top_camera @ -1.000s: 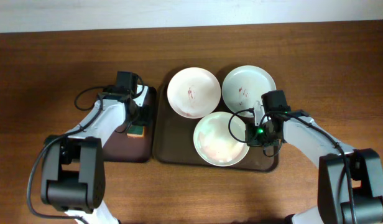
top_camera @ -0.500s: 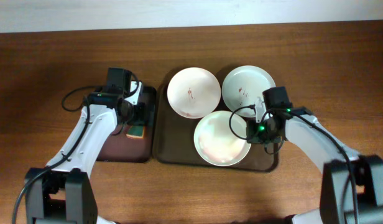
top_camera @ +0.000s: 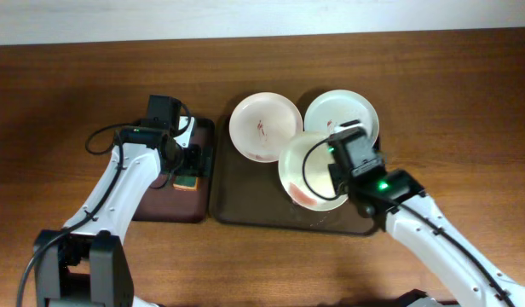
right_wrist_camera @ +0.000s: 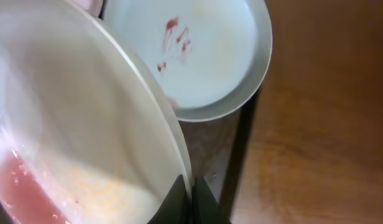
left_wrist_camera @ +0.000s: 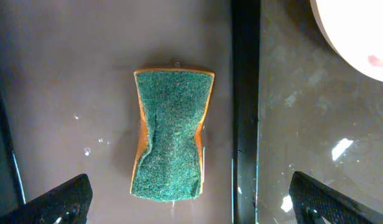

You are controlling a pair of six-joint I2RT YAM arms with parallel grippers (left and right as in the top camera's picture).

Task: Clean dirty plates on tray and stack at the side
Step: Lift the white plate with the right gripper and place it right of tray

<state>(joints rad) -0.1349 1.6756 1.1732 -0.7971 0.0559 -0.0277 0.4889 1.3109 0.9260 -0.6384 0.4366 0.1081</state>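
I will tilt the third plate steeper over the large tray with my right gripper, then swing it down past the tray's edge onto the table (top_camera: 429, 155) (right_wrist_camera: 334, 130), because the plate needs to go to the right of the tray.
Three white plates are over the large brown tray (top_camera: 237, 200). Two lie flat at its back, the left plate (top_camera: 264, 126) and the right plate (top_camera: 342, 115) (right_wrist_camera: 204, 56), both with red smears. The third plate (top_camera: 307, 170) (right_wrist_camera: 86, 118) is lifted and tilted, with pink liquid pooled at its low edge. My right gripper (top_camera: 337, 175) (right_wrist_camera: 191, 200) is shut on this plate's rim. My left gripper (top_camera: 187, 162) (left_wrist_camera: 191, 202) is open wide just above a green and orange sponge (top_camera: 187, 180) (left_wrist_camera: 171, 134), without touching it.
The sponge lies on a smaller dark tray (top_camera: 160, 200) with a black rim (left_wrist_camera: 245, 112), left of the large tray. Water drops glint on both trays. Bare wooden table lies all around, and a white wall runs along the far edge.
My left gripper opened and let go of the sponge, which now lies on the small tray. My right gripper lifted and tilted the front plate, carrying it toward the back of the tray.
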